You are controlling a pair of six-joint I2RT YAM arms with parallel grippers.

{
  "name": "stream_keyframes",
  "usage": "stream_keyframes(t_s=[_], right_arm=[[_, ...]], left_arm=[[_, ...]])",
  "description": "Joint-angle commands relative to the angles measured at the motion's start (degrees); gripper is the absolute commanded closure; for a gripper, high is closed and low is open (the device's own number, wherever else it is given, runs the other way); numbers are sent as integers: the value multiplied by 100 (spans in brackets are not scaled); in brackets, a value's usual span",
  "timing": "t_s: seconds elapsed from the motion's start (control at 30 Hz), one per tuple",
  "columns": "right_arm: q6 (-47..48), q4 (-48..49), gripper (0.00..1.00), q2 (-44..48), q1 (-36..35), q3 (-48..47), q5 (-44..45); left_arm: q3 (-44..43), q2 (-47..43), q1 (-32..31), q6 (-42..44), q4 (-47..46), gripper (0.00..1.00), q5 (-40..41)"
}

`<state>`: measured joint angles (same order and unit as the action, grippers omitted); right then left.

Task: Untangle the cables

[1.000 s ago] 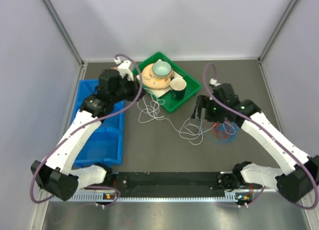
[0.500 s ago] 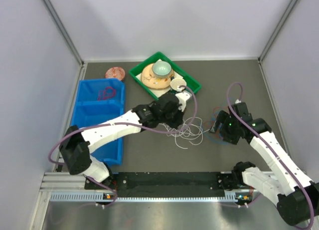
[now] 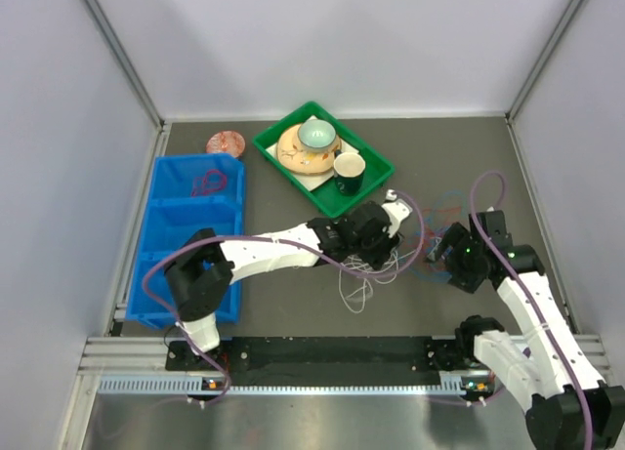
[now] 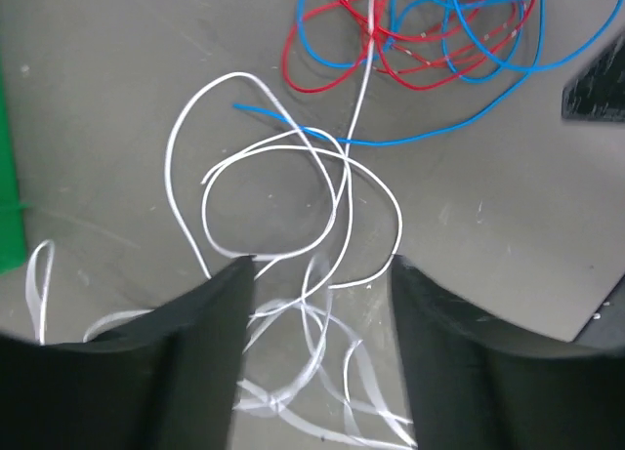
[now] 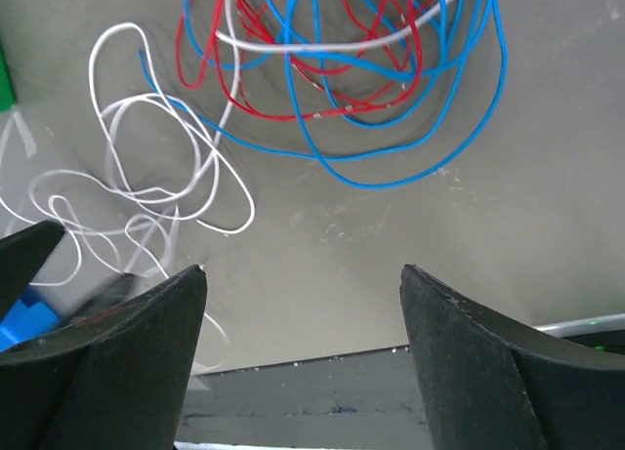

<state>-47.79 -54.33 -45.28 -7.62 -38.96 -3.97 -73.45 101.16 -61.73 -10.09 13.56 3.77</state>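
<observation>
My left gripper is to move down toward the red tangle first, to get onto that crossing (image 4: 346,157) where the parts of the white cable come together, short of the blue cable (image 4: 410,138).
The cables lie tangled on the grey table between my two grippers. In the left wrist view the white cable (image 4: 234,75) forms loose loops, with the blue cable (image 4: 410,138) and the red cable (image 4: 303,89) knotted beyond it. My left gripper (image 4: 322,269) is open just above the white loops, which run under and between its fingers; from above it (image 3: 394,243) sits over the white bundle (image 3: 356,289). My right gripper (image 5: 303,269) is open over bare table, with the blue (image 5: 391,182), red (image 5: 254,108) and white (image 5: 229,216) strands ahead of it.
A green tray (image 3: 269,147) with a plate, bowl and cup stands at the back. A blue bin (image 3: 166,216) runs along the left side, with a brown disc (image 3: 225,143) behind it. A black rail (image 3: 332,352) borders the near edge.
My left arm swung from the blue bin across to the middle of the table over the white cable, and its jaws opened. The right arm drew back to the right.
</observation>
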Motion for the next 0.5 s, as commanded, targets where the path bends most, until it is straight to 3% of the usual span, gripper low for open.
stream_keyframes(t_s=[0.0, 0.1, 0.23, 0.47], right_arm=[[279, 54, 20, -69, 225, -463, -25], [411, 36, 20, -122, 453, -507, -78], [577, 45, 20, -131, 744, -551, -183], [780, 54, 18, -350, 1104, -674, -263]], left_arm=[[-363, 228, -128, 340, -389, 34, 36], [-354, 430, -163, 533, -495, 28, 106], [-231, 588, -260, 885, -741, 27, 308], [-521, 1107, -304, 965, -486, 27, -25]])
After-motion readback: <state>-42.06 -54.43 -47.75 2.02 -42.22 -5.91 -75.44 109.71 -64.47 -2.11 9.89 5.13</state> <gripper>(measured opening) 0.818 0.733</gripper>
